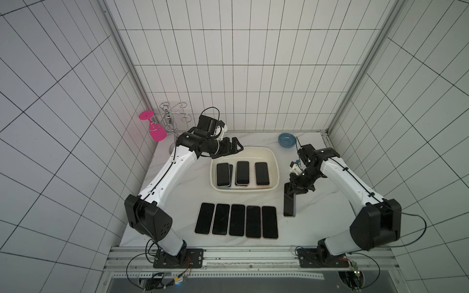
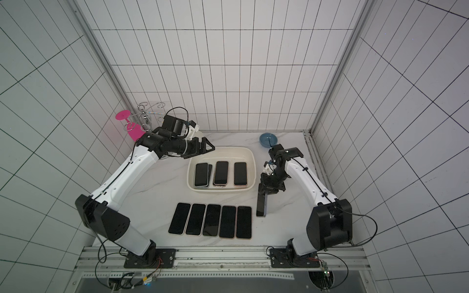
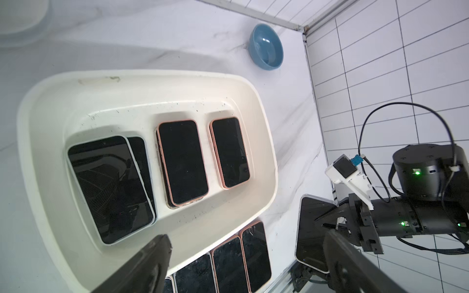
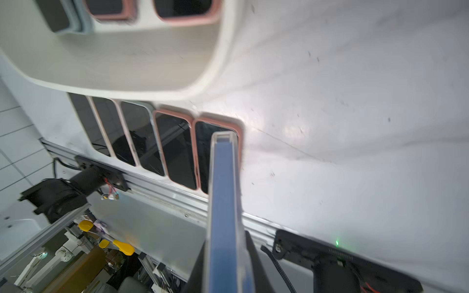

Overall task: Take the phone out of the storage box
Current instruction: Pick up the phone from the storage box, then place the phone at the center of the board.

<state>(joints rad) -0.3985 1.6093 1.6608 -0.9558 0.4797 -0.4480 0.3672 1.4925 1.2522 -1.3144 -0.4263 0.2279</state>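
Note:
Next, my right gripper moves down and back to release the phone on the bare tabletop beside the row's end, which lies below and nearer my base.
The cream storage box (image 1: 276,165) (image 3: 127,96) sits at mid-table with several dark-screened phones (image 1: 243,173) lying flat inside, partly stacked. To its right, my right gripper (image 1: 291,190) (image 4: 225,266) is shut on one end of a blue-edged phone (image 1: 289,205) (image 4: 223,190). That phone is outside the box, turned on its edge, and points toward the table's front. My left gripper (image 1: 238,148) (image 3: 246,237) hangs open and empty over the box's far left corner.
Several phones (image 1: 237,220) lie side by side in a row in front of the box. A blue bowl (image 1: 286,140) stands at the back right. A wire rack (image 1: 172,116) with a pink glass (image 1: 157,132) stands at the back left, and a white bowl (image 3: 22,17) is near it.

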